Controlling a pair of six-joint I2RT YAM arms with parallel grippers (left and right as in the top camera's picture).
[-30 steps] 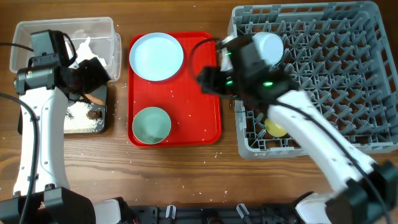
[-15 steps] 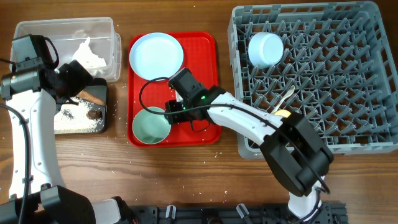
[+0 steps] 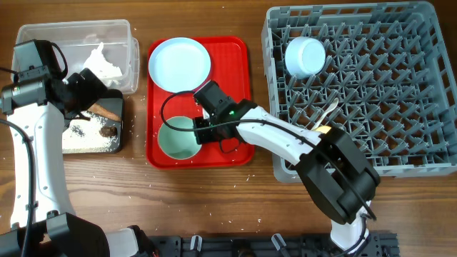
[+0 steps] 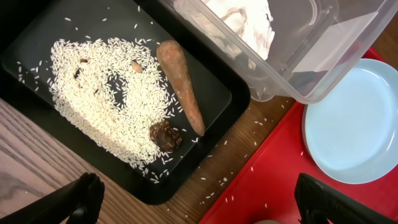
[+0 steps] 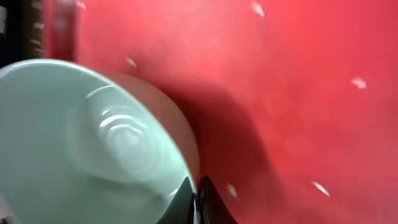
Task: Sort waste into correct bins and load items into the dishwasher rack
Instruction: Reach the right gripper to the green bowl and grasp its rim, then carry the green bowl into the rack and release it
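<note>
The pegs still have room, so I should lift my right gripper, cross to the grey rack, tilt, lower and release the mint-green bowl on the rack's wires (image 3: 303, 91) beside the small pale bowl.
My right gripper (image 3: 201, 131) is shut on the right rim of the mint-green bowl (image 3: 176, 141), which is on the red serving tray (image 3: 235, 78). In the right wrist view the two fingertips pinch the bowl's wall (image 5: 81, 143) at the gripper (image 5: 196, 194). My left gripper (image 4: 200, 198) hangs open and holds nothing above the near corner of the black tray (image 4: 219, 99). In that tray lie rice (image 4: 99, 93), a carrot-like stick (image 4: 181, 84) and a dark chunk (image 4: 165, 135). Crumpled paper (image 4: 242, 22) lies in the clear tub (image 4: 298, 59). The pale blue plate (image 3: 180, 64) is on the red tray.
The grey dishwasher rack (image 3: 385, 93) at the right holds a small pale bowl (image 3: 305, 56), a white spoon (image 3: 328, 111) and a yellow cup (image 3: 323, 130), which my right arm partly hides. Stray rice grains dot the red tray (image 5: 286, 93) and the wooden table.
My right arm swung from the rack over to the mint-green bowl and shut on its rim; the bowl shifted slightly. My left gripper drew back to the left and opened wider.
</note>
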